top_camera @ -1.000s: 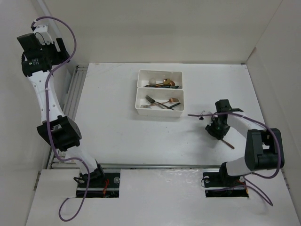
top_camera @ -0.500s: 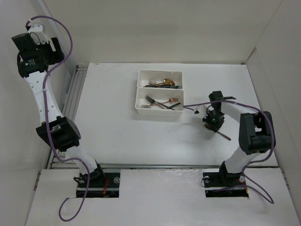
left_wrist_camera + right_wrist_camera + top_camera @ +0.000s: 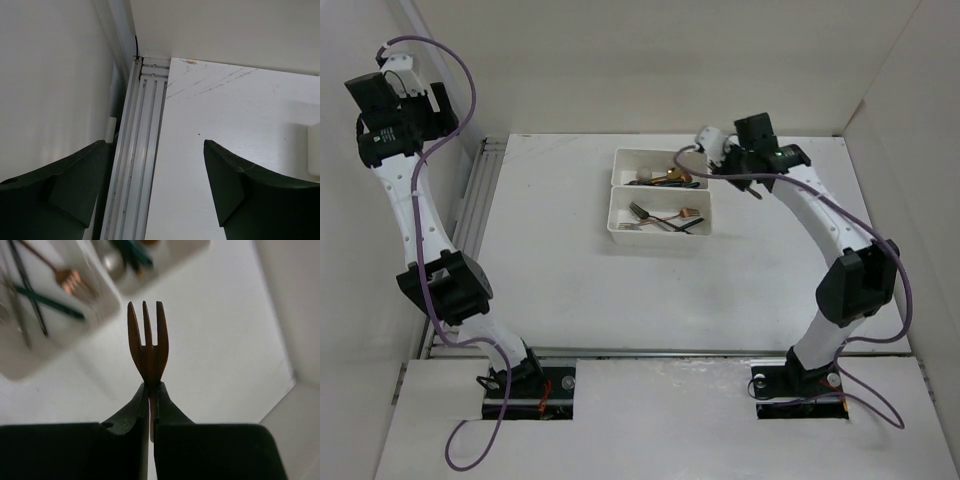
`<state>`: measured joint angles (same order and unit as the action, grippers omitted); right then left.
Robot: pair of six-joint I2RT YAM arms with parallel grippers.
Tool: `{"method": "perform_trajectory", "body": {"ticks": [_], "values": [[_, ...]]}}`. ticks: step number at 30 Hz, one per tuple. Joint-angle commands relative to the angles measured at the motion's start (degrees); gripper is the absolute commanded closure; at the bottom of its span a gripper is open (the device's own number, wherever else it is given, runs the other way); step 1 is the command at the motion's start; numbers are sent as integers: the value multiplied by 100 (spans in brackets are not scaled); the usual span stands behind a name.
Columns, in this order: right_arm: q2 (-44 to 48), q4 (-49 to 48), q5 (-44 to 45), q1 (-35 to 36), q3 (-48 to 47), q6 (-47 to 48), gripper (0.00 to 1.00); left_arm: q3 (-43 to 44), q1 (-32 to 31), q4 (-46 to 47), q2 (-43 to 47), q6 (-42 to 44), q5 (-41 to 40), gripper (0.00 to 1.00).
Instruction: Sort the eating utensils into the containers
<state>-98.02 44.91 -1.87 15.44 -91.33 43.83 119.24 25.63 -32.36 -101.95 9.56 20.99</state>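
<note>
My right gripper holds the fork and next needs to move over the near tray [image 3: 661, 214] [image 3: 52, 322] and down to release it. That tray lies below my right gripper and to its left in the top view.
Two joined white trays stand at the far middle of the table. The far tray [image 3: 620, 160] holds gold and dark-handled utensils [image 3: 670, 177]. The near tray [image 3: 616, 228] holds several forks [image 3: 660, 217]. My right gripper [image 3: 748, 180] hangs in the air just right of the far tray. In the right wrist view it [image 3: 151, 387] is shut on the neck of a copper fork [image 3: 147, 347], tines pointing away, with both trays [image 3: 60, 340] below to the left. My left gripper [image 3: 395, 100] is raised at the far left, open and empty [image 3: 155, 150].
An aluminium rail [image 3: 480, 190] runs along the table's left edge and shows under the left gripper [image 3: 145, 150]. White walls close in the left, back and right. A tray corner [image 3: 315, 150] shows at the right edge of the left wrist view.
My right gripper has lifted the copper fork from the table's right side and carried it far and left, beside the far tray. The left arm barely moved.
</note>
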Motion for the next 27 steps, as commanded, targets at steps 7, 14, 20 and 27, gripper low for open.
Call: {"method": "perform_trajectory", "body": {"ticks": [7, 14, 20, 27], "values": [[-1385, -404, 398, 2226, -1439, -147, 100, -585, 30, 107, 861, -42, 318, 24], [-1782, -727, 283, 2297, -1432, -366, 92, -1026, 30, -7, 1309, 63, 449, 23], [-1484, -1168, 573, 2297, -1432, -490, 0, -1403, 30, -7, 1774, 202, 704, 16], [107, -2522, 1074, 1411, -730, -2156, 0, -2106, 30, 45, 2574, 986, 380, 0]]}}
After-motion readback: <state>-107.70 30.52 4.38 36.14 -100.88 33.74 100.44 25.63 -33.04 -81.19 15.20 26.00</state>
